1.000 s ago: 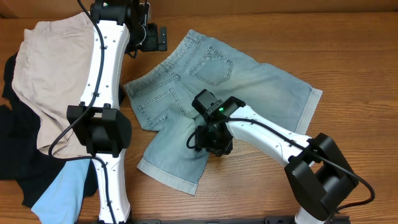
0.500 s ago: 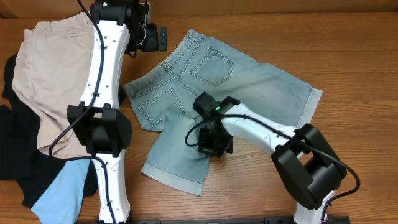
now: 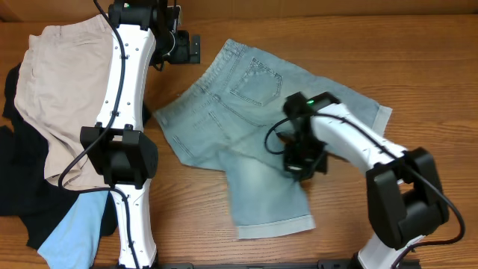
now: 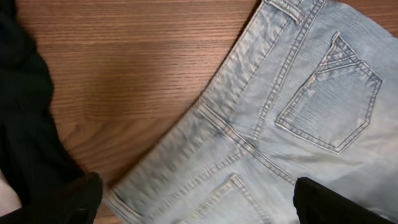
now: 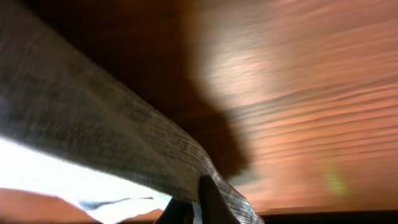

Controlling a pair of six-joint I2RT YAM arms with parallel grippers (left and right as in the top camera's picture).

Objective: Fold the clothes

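I should next drag the pinched fold to the right in the overhead view with my right gripper, toward the far leg's hem (image 3: 382, 119), and let go of the fold, because the waistband is slanted.
Light-wash denim shorts (image 3: 254, 97) lie back-side up mid-table, with one leg reaching right and the other (image 3: 269, 198) toward the front edge. My right gripper (image 3: 302, 161) is shut on a fold of denim between the two legs. In the right wrist view the pinched cloth (image 5: 93, 130) rises off the wood from the gripper (image 5: 202, 202). My left gripper (image 3: 183, 46) hovers open by the waistband at the back. Its wrist view looks down on a stitched back pocket (image 4: 329, 102), with dark fingertips (image 4: 68, 199) set wide apart and nothing between them.
Beige shorts (image 3: 60, 90) lie piled at the left on a black garment (image 3: 22, 194). A sky-blue garment (image 3: 75, 232) sits at the front left. The left arm (image 3: 123, 97) stretches from the front edge to the back. Black cloth (image 4: 25, 124) fills the left wrist view's left side.
My right gripper shut on the denim and moved right and slightly back, dragging it. The front leg swung rightward and the shorts shifted right. The left arm stayed still.
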